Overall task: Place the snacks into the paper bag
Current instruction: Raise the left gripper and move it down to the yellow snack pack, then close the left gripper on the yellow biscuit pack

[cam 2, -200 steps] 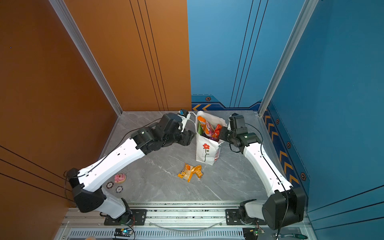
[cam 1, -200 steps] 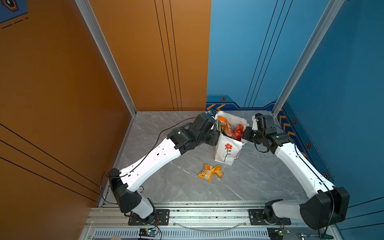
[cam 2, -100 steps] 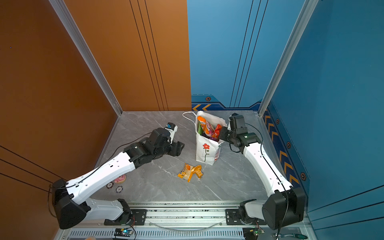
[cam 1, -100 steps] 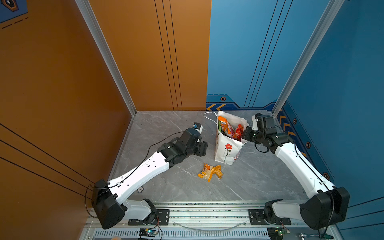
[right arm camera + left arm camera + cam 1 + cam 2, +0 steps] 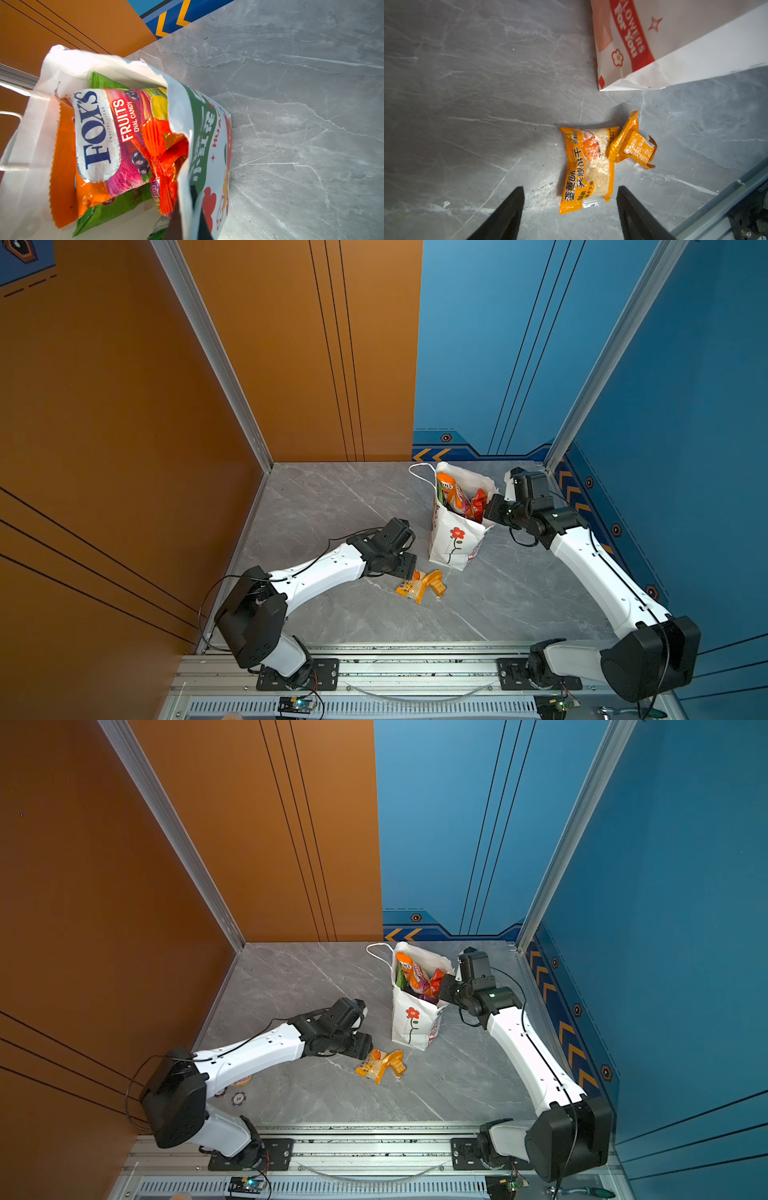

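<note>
The smaller packet (image 5: 633, 145) leans nearer the larger packet's other end. My left gripper needs to go down next over the larger packet's loose end (image 5: 587, 190), with its fingers open around only that packet's edge with the large black writing.
The white paper bag (image 5: 453, 543) (image 5: 413, 1025) stands upright at the back of the grey floor. It holds several snacks: the FOX'S packet (image 5: 116, 135), a red-orange one (image 5: 164, 149) and a green one (image 5: 108, 207). My right gripper (image 5: 490, 510) (image 5: 192, 190) is shut on the bag's right wall (image 5: 182, 116). Two small orange-yellow snacks (image 5: 419, 585) (image 5: 380, 1063) lie on the floor in front of the bag. My left gripper (image 5: 409, 568) (image 5: 570, 188) is open, low over the floor, with the near end of the larger packet (image 5: 588, 166) between its fingers, untouched. The smaller packet (image 5: 633, 145) leans on it.
The bag's cord handle (image 5: 419, 472) hangs out to the back left. A poker chip (image 5: 238, 1098) and a small pink toy (image 5: 241, 1083) lie under my left arm. The metal rail (image 5: 415, 659) edges the floor at the front; walls close the back and sides.
My left arm has pulled away from the bag's mouth and swung forward and down to the orange-yellow packets, jaws opening wider. The right arm and bag have not moved.
</note>
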You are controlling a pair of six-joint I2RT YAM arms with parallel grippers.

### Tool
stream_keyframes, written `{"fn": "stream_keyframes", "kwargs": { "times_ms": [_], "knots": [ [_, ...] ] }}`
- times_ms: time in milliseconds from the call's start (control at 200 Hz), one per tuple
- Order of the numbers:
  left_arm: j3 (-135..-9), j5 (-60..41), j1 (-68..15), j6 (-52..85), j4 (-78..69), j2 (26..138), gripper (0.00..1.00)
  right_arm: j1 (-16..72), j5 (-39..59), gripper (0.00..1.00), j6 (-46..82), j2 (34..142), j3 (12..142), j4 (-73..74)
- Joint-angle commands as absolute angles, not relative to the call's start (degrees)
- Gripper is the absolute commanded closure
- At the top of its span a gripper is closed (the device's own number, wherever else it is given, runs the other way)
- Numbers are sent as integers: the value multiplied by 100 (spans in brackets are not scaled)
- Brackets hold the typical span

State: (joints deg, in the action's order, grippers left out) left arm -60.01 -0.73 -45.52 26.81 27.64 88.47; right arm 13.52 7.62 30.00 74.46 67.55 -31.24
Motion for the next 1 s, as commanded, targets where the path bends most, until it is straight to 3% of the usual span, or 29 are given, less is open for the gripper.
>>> {"fn": "stream_keyframes", "kwargs": {
  "times_ms": [0, 160, 846, 996],
  "knots": [
    [-5957, -257, -4642, 2713, 2862, 9058, 26, 1400, 782, 96, 2953, 7325, 6636, -3401],
    [-6029, -341, -4709, 2742, 2864, 9457, 29, 1397, 791, 96, 2962, 7329, 6662, -3395],
    [-6300, -171, -5080, 2650, 2918, 10120, 78, 1410, 823, 95, 2931, 7382, 6778, -3436],
    [-6288, 115, -5182, 2623, 2917, 9971, 82, 1410, 830, 95, 2907, 7391, 6809, -3469]
  ]
}}
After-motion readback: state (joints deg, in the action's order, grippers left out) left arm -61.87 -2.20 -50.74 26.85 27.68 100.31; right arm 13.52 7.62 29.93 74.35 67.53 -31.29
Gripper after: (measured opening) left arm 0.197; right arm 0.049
